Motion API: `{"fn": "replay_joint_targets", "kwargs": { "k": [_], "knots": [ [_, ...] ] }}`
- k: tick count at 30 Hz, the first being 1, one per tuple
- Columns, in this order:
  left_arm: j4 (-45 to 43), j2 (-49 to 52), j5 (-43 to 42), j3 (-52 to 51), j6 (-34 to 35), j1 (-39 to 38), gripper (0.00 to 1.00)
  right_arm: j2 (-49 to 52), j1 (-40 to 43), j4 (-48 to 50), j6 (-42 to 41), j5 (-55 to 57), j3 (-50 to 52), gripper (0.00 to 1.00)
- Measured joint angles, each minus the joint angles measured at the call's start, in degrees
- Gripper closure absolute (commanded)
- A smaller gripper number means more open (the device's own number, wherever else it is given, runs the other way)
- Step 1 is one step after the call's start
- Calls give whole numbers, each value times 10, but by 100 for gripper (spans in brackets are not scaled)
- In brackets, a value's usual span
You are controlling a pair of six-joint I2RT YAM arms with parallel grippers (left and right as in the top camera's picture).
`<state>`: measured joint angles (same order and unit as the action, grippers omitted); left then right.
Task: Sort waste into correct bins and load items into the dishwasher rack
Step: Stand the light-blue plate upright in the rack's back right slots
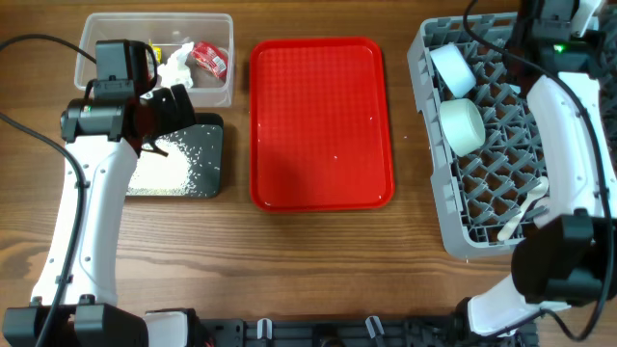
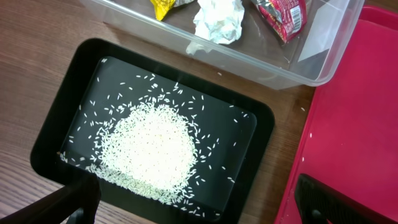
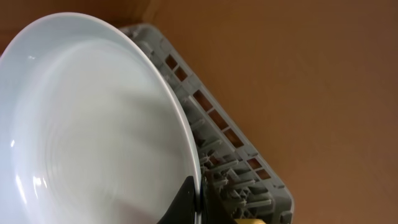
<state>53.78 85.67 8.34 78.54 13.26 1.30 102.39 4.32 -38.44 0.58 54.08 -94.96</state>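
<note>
My right gripper shifts left in the overhead view next, lowers the plate (image 3: 93, 124) into the pegs of the grey rack beside the bowls and releases it. Those slots stand empty.
My left gripper (image 1: 178, 106) (image 2: 205, 208) is open and empty above the black tray (image 1: 207, 154) (image 2: 56, 124), which holds a heap of rice (image 1: 159, 169) (image 2: 152, 146). The clear tub (image 1: 217, 87) (image 2: 298, 68) holds a white napkin (image 1: 175, 66) (image 2: 217, 18), a red/silver wrapper (image 1: 209, 58) (image 2: 283, 12) and a yellow wrapper (image 2: 163, 6). My right gripper (image 1: 554, 19) (image 3: 189, 202) is shut on the rim of the pale blue plate (image 3: 93, 124), held on edge over the grey rack (image 1: 436, 193) (image 3: 249, 168). The rack holds a pale blue bowl (image 1: 451, 67), a mint green bowl (image 1: 461, 125) and a white spoon (image 1: 525, 207).
A flat red tray (image 1: 323, 125) (image 2: 354, 124) lies between the bins and the rack, with a few stray rice grains on it. A yellow cup's edge (image 3: 252, 220) shows in the rack below the plate. Cables run over the rack's far side.
</note>
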Motion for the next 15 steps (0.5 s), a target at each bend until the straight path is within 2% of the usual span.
{"fn": "replay_joint_targets", "kwargs": {
  "k": [8, 15],
  "knots": [
    [0, 0, 0, 0, 0, 0, 0, 32, 0, 2, 13, 6, 12, 96],
    [0, 0, 0, 0, 0, 0, 0, 32, -19, -8, 12, -33, 12, 96]
  ]
}}
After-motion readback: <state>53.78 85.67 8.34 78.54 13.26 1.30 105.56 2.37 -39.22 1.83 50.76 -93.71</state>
